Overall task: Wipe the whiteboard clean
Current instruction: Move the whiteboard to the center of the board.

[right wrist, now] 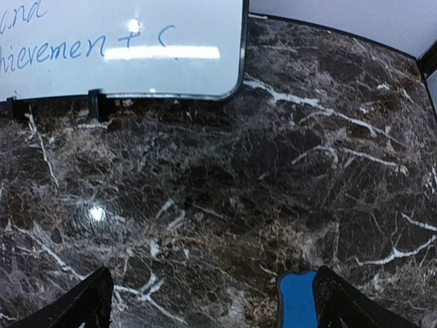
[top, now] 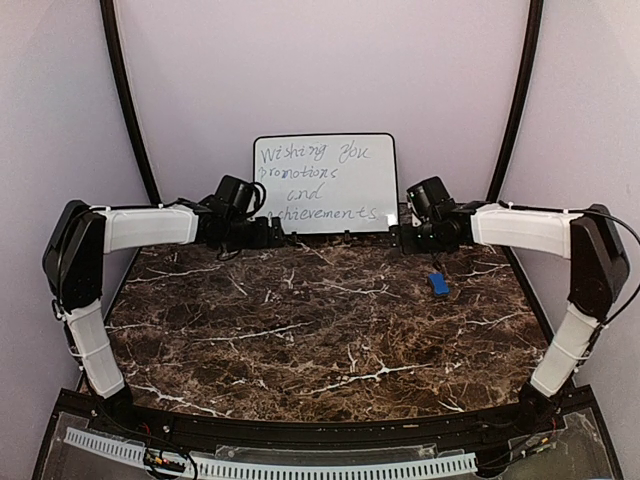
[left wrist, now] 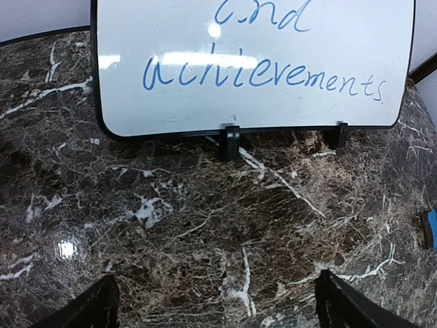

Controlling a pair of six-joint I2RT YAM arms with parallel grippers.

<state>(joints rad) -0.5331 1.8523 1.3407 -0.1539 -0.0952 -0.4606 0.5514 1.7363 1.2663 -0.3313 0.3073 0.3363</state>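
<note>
The left gripper moves down and outward onto the nearer black foot (top: 292, 237) (left wrist: 230, 144) under the board's lower edge next, because this narrow piece sticks out past the board's frame.
The whiteboard (top: 325, 183) stands upright on small black feet at the back of the marble table, with blue handwriting across it. Its lower part, with that writing, shows in the left wrist view (left wrist: 252, 61) and its lower right corner in the right wrist view (right wrist: 123, 48). My left gripper (top: 290, 238) hovers in front of the board's lower left corner, open and empty (left wrist: 217, 307). In front of the lower right corner is my right gripper (top: 397, 238), also open and empty (right wrist: 212, 304). A small blue eraser (top: 438, 284) lies on the table, seen just inside my right finger (right wrist: 297, 301).
The dark marble table (top: 320, 330) spreads out in front of the board. Pale walls and two black curved posts (top: 125, 100) enclose the back. The eraser (left wrist: 430, 227) also shows at the right edge of the left wrist view.
</note>
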